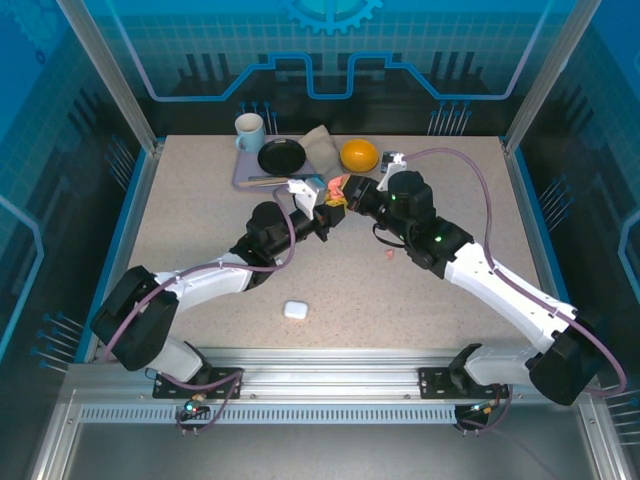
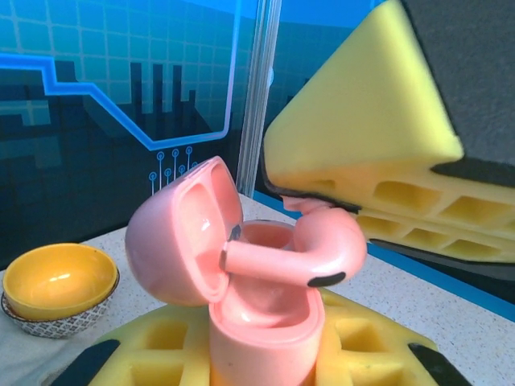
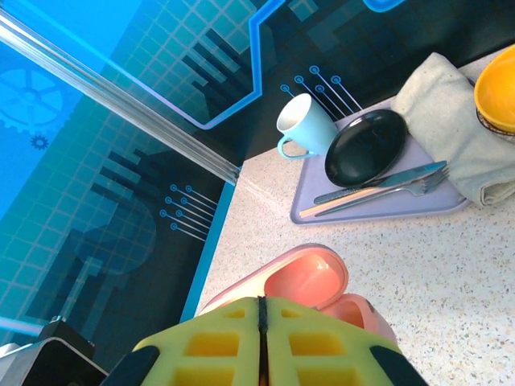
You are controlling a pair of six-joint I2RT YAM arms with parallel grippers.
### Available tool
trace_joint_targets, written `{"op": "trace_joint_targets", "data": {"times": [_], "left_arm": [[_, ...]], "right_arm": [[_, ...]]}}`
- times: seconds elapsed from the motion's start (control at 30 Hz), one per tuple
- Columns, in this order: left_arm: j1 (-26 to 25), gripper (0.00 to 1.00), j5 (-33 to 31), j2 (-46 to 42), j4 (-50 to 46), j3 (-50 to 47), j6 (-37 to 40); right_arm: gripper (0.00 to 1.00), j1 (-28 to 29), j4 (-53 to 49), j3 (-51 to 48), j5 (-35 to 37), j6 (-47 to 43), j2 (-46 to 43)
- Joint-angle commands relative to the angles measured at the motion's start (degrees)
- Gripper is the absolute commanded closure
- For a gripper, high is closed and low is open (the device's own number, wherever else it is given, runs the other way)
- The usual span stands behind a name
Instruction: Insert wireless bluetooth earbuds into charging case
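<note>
The right gripper pulls back from the case and moves down to the bare tabletop near the second earbud next, since this earbud lies across the case's opening.
My left gripper [image 2: 265,358] is shut on the base of a pink charging case [image 2: 265,322], held upright with its lid [image 2: 181,233] swung open to the left. A pink earbud [image 2: 298,257] lies across the case's mouth, its stem pointing at the lid. My right gripper [image 3: 259,322] pinches that earbud from above, and its yellow fingers [image 2: 362,137] show at upper right. In the top view the two grippers meet over the pink case [image 1: 336,194] at mid-table. A second pink earbud [image 1: 388,255] lies on the table. A shut white case [image 1: 294,309] sits near the front.
A lavender tray [image 1: 243,172] at the back carries a blue mug [image 1: 249,131], a black plate [image 1: 282,157] and cutlery [image 3: 378,186]. A grey cloth [image 1: 320,145] and an orange bowl [image 1: 358,154] lie beside it. Blue enclosure walls ring the table.
</note>
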Motion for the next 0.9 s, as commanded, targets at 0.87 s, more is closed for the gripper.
{"op": "trace_joint_targets", "data": {"times": [0.87], "left_arm": [[-0.2, 1.0, -11.8, 7.5, 2.8, -11.0, -0.9]], "right_arm": [[0.97, -1.6, -3.3, -23.2, 3.2, 7.8, -1.8]]}}
